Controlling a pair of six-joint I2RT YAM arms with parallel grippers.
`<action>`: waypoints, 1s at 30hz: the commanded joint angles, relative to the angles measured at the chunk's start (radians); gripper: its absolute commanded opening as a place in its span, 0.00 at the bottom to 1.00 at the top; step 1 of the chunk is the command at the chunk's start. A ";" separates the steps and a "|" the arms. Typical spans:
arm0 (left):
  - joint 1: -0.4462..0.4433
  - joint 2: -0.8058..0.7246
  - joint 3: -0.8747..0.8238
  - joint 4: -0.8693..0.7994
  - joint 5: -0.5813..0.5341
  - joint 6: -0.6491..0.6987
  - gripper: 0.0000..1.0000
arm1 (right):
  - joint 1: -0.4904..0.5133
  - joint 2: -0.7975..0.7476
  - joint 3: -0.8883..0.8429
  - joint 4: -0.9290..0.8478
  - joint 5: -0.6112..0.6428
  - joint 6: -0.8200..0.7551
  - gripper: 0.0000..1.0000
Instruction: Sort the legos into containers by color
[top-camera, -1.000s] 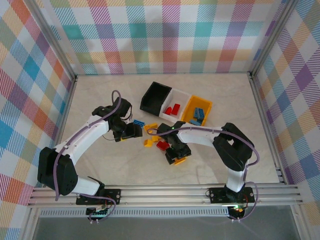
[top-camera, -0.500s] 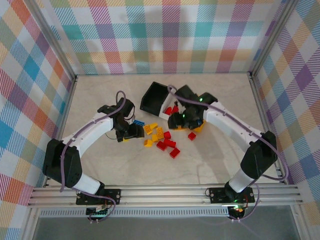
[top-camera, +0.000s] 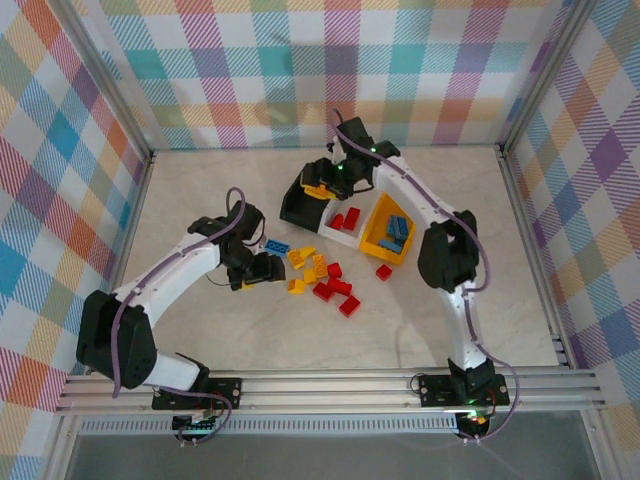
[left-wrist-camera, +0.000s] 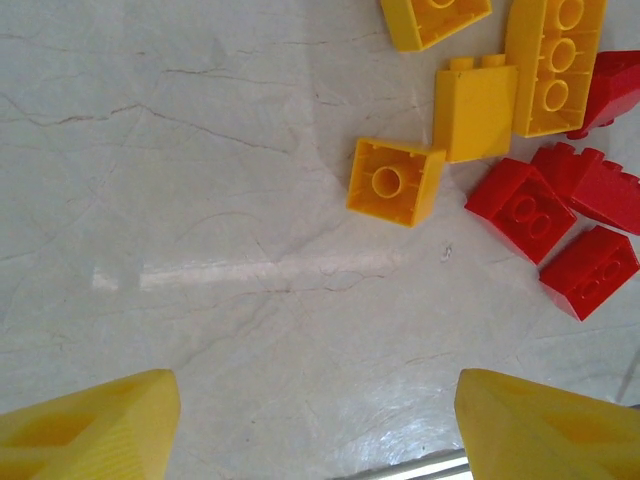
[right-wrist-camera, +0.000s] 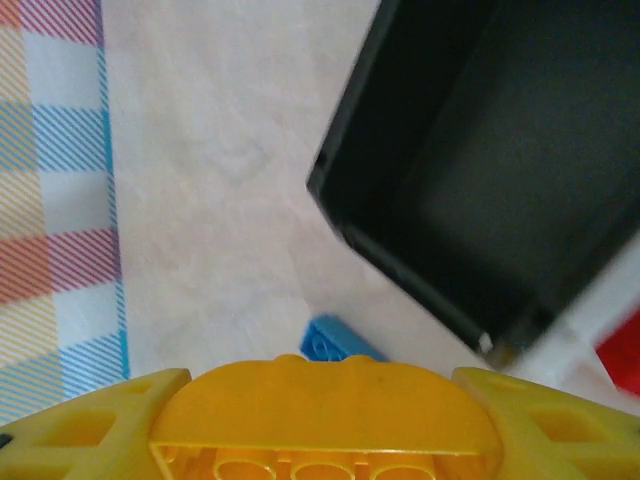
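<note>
The right gripper moves outward over the dark inside of the black container (right-wrist-camera: 520, 150) next, because the yellow arched lego (right-wrist-camera: 325, 410) hangs short of that container's empty bottom.
My right gripper (top-camera: 322, 184) hangs over the back-right part of the black container (top-camera: 298, 208), shut on a yellow arched lego (right-wrist-camera: 325, 410); the container's dark inside (right-wrist-camera: 500, 170) lies below it. The white container (top-camera: 362, 190) holds red legos and the yellow container (top-camera: 377, 237) holds blue ones. My left gripper (top-camera: 258, 272) stands open low over bare table (left-wrist-camera: 250, 300), just left of the loose pile. Yellow legos (left-wrist-camera: 396, 180) and red legos (left-wrist-camera: 520, 205) lie ahead of it. A blue lego (top-camera: 276, 246) lies beside the left gripper.
One red lego (top-camera: 384, 272) lies apart, near the yellow container. The three containers sit tilted at the back middle. Checked walls close in the table on three sides, and a metal rail runs along the near edge.
My right arm has swung from the pile at mid-table up to the black container, carrying the yellow arched lego. The left arm has barely moved.
</note>
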 joint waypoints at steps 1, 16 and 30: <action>0.015 -0.044 -0.013 -0.054 -0.017 -0.022 0.73 | -0.016 0.086 0.126 0.031 -0.067 0.065 0.58; 0.015 -0.135 -0.044 -0.127 -0.050 -0.023 0.74 | -0.039 0.249 0.235 0.095 -0.074 0.132 0.68; 0.016 -0.191 -0.064 -0.147 -0.046 -0.057 0.75 | -0.040 0.171 0.230 0.043 -0.086 0.088 0.90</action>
